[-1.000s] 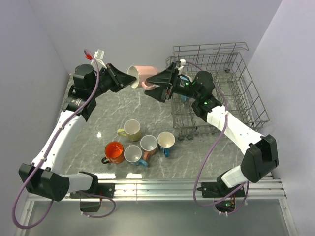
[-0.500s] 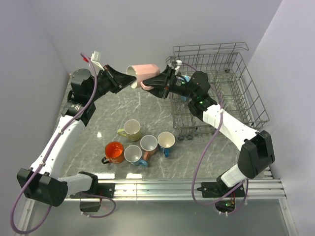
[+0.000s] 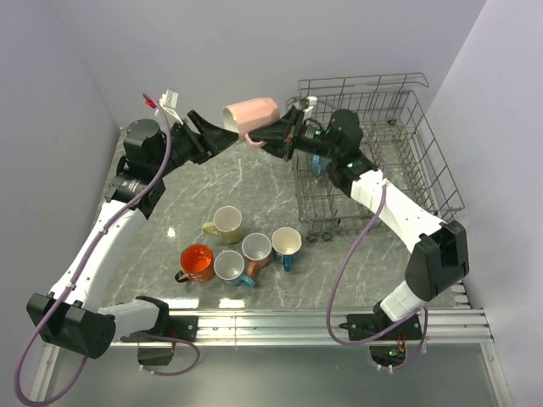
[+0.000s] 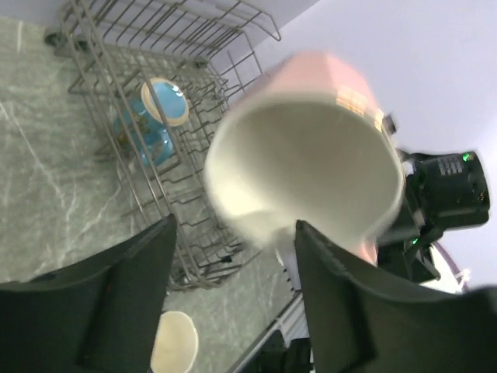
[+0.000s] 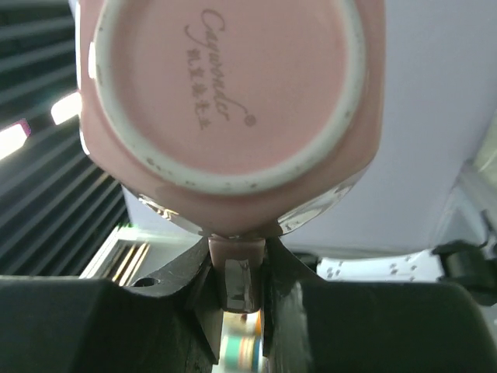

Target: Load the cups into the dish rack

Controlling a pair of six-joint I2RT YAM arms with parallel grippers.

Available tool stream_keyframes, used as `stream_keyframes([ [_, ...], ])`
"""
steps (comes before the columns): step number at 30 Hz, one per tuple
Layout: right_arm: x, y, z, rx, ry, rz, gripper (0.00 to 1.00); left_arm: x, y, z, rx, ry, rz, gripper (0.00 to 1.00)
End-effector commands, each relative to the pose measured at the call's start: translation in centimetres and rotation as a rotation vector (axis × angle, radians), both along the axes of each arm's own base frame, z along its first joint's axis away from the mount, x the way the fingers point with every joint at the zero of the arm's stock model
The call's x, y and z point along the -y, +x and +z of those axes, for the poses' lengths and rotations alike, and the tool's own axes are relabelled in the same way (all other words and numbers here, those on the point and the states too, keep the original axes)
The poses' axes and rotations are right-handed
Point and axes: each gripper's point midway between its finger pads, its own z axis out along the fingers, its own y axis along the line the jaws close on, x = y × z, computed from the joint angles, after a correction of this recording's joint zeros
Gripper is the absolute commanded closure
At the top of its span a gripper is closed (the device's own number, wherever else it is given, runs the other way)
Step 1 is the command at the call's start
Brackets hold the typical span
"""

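Note:
My right gripper tips the pink cup opening down next, down and to the right in the top view, into the rack's corner by the standing cups, since it's empty.
A pink cup point(image 3: 251, 114) hangs in the air left of the dish rack point(image 3: 399, 136), its white inside facing the left arm. My right gripper point(image 3: 266, 139) is shut on the cup's handle; in the right wrist view the handle point(image 5: 237, 268) sits pinched between both fingers below the pink cup's base point(image 5: 225, 85). My left gripper point(image 3: 224, 137) stands open just left of the rim, and in the left wrist view the pink cup point(image 4: 311, 171) sits above the gap of that gripper point(image 4: 233, 260), apart from both fingers. A light blue cup point(image 4: 159, 116) lies inside the dish rack point(image 4: 155, 47).
Several cups stand grouped on the marble table point(image 3: 170, 203) in front: a yellow-green one point(image 3: 226, 223), an orange one point(image 3: 197, 262), a salmon one point(image 3: 255, 248) and two with blue handles point(image 3: 230, 266) point(image 3: 286, 243). The rack's tall wire sides rise at the right.
The right gripper closed on the pink cup's handle, then the left gripper opened and let go of its rim. The cup has shifted slightly up and to the right.

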Motion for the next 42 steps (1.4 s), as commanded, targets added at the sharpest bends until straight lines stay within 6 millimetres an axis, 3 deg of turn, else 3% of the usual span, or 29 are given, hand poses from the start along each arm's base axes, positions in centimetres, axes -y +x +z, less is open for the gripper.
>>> stream_keyframes([
  [1, 3.5, 2.2, 5.7, 0.239, 0.012, -0.140, 1.00, -0.7, 0.0, 0.5, 0.010, 0.063, 0.038, 0.31],
  [2, 4.0, 2.9, 5.4, 0.225, -0.013, -0.155, 1.00, -0.9, 0.1, -0.2, -0.007, 0.080, 0.052, 0.26],
  [3, 4.7, 3.4, 5.9, 0.241, -0.020, -0.173, 1.00, -1.2, 0.4, -0.7, -0.013, 0.098, 0.073, 0.06],
  [4, 5.4, 3.9, 5.9, 0.264, -0.041, -0.186, 1.00, -1.4, 0.5, -1.0, -0.019, 0.105, 0.085, 0.01],
  [7, 8.6, 6.5, 4.8, 0.295, -0.155, -0.284, 1.00, -2.1, 1.1, -2.5, -0.059, 0.144, 0.116, 0.01],
  [8, 10.5, 7.6, 3.9, 0.246, -0.221, -0.329, 1.00, -2.3, 1.2, -2.8, -0.065, 0.150, 0.126, 0.01],
  [10, 12.9, 9.5, 2.0, 0.307, -0.378, -0.432, 1.00, -2.6, 1.3, -3.8, -0.086, 0.169, 0.134, 0.01],
  [11, 14.1, 9.7, -1.0, 0.217, -0.497, -0.441, 1.00, -2.7, 1.4, -4.1, -0.093, 0.176, 0.139, 0.01],
  [12, 15.7, 10.2, -0.9, 0.323, -0.621, -0.497, 1.00, -2.8, 1.4, -4.5, -0.103, 0.186, 0.141, 0.01],
  [13, 16.8, 10.6, -2.3, 0.314, -0.720, -0.526, 1.00, -2.9, 1.3, -4.6, -0.102, 0.190, 0.144, 0.01],
  [14, 19.1, 11.1, -5.4, 0.224, -0.883, -0.583, 1.00, -2.9, 1.3, -4.9, -0.107, 0.196, 0.144, 0.01],
  [15, 20.2, 11.2, -6.5, 0.240, -0.973, -0.591, 1.00, -3.0, 1.3, -5.2, -0.113, 0.206, 0.145, 0.02],
  [18, 23.1, 11.1, -11.7, 0.152, -1.179, -0.601, 1.00, -3.1, 1.1, -6.0, -0.126, 0.218, 0.143, 0.02],
  [21, 24.4, 10.9, -15.5, 0.092, -1.287, -0.585, 1.00, -2.8, 1.0, -6.5, -0.134, 0.225, 0.124, 0.01],
  [26, 23.7, 10.4, -21.3, 0.027, -1.407, -0.482, 1.00, -2.6, 0.9, -7.2, -0.163, 0.236, 0.100, 0.01],
  [35, 22.1, 11.4, -26.3, -0.018, -1.452, -0.429, 1.00, -2.9, 0.1, -7.6, -0.191, 0.269, 0.093, 0.01],
  [39, 21.4, 10.5, -29.0, -0.030, -1.503, -0.393, 1.00, -3.3, -0.2, -7.6, -0.197, 0.289, 0.105, 0.01],
  [42, 20.1, 8.8, -31.8, -0.034, -1.551, -0.330, 1.00, -3.6, -0.3, -7.9, -0.205, 0.300, 0.116, 0.01],
])
